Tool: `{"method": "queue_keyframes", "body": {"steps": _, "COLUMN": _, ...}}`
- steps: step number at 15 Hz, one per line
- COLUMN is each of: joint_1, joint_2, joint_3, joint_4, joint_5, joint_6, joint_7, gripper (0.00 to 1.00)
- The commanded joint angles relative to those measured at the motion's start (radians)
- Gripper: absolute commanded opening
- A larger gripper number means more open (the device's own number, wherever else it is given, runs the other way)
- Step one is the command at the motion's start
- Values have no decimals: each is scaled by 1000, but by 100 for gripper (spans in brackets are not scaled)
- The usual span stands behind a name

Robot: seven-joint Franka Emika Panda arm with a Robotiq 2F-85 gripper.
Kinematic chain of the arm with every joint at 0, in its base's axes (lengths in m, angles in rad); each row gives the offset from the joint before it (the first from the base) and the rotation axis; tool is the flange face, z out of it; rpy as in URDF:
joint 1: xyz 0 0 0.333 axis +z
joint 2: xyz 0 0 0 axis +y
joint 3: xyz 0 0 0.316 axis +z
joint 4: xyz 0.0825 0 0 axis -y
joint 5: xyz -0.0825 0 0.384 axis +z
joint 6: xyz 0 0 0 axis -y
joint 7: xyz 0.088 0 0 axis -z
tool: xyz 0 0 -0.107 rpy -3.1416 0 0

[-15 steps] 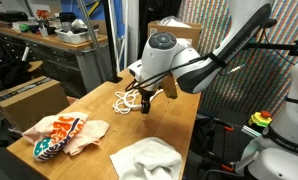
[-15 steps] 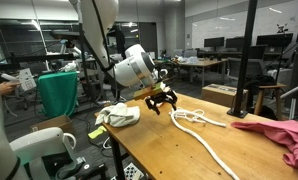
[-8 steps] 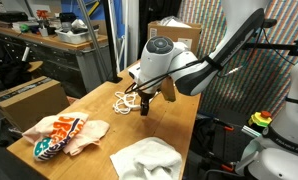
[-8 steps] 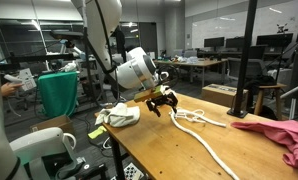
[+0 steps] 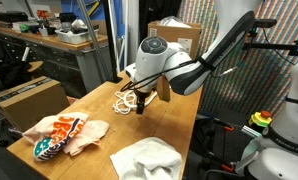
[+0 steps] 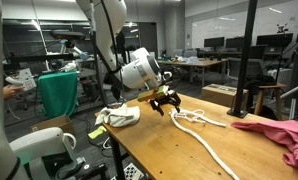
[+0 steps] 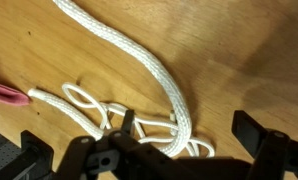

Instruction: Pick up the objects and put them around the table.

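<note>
The rope's thick bend [image 6: 176,117] [image 7: 180,115] runs between my open fingers but is below them, so I will lower my gripper onto that bend and close on it.
A white rope [image 5: 122,100] lies coiled on the wooden table [image 5: 174,125]; it also shows in an exterior view [image 6: 204,126] and in the wrist view [image 7: 139,70]. My gripper [image 5: 144,103] hovers just above the rope's looped end, open and empty, as also seen in an exterior view [image 6: 164,103]. In the wrist view the fingers [image 7: 149,145] straddle the rope's loops. A white cloth [image 5: 147,158] lies at the near table end [image 6: 119,115]. A patterned orange and teal cloth [image 5: 64,135] lies at a corner. A pink cloth [image 6: 279,135] lies at the far end.
A cardboard box [image 5: 29,100] stands beside the table. A second box [image 5: 179,35] stands behind it. Workbenches [image 5: 49,40], a green-draped stand [image 6: 59,92] and a black pole [image 6: 249,60] surround the table. The pink cloth's edge [image 7: 4,95] shows in the wrist view.
My gripper has shifted slightly toward the coiled end of the rope, staying open. The cloths and rope have not moved.
</note>
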Motion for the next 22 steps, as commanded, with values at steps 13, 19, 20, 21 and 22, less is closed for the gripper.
{"method": "queue_keyframes", "body": {"steps": 13, "joint_1": -21, "joint_2": 85, "joint_3": -28, "joint_4": 81, "joint_5": 1, "joint_6": -1, "joint_7": 20, "gripper": 74}}
{"method": "queue_keyframes", "body": {"steps": 19, "joint_1": -28, "joint_2": 87, "joint_3": -34, "joint_4": 81, "joint_5": 50, "joint_6": -8, "joint_7": -12, "gripper": 28}}
{"method": "queue_keyframes", "body": {"steps": 20, "joint_1": -30, "joint_2": 85, "joint_3": -32, "joint_4": 80, "joint_5": 64, "joint_6": -12, "joint_7": -21, "gripper": 19}}
{"method": "queue_keyframes", "body": {"steps": 21, "joint_1": -33, "joint_2": 82, "joint_3": -29, "joint_4": 77, "joint_5": 81, "joint_6": -16, "joint_7": -32, "gripper": 13}}
{"method": "queue_keyframes", "body": {"steps": 22, "joint_1": -35, "joint_2": 74, "joint_3": -26, "joint_4": 73, "joint_5": 102, "joint_6": -29, "joint_7": -45, "gripper": 9}}
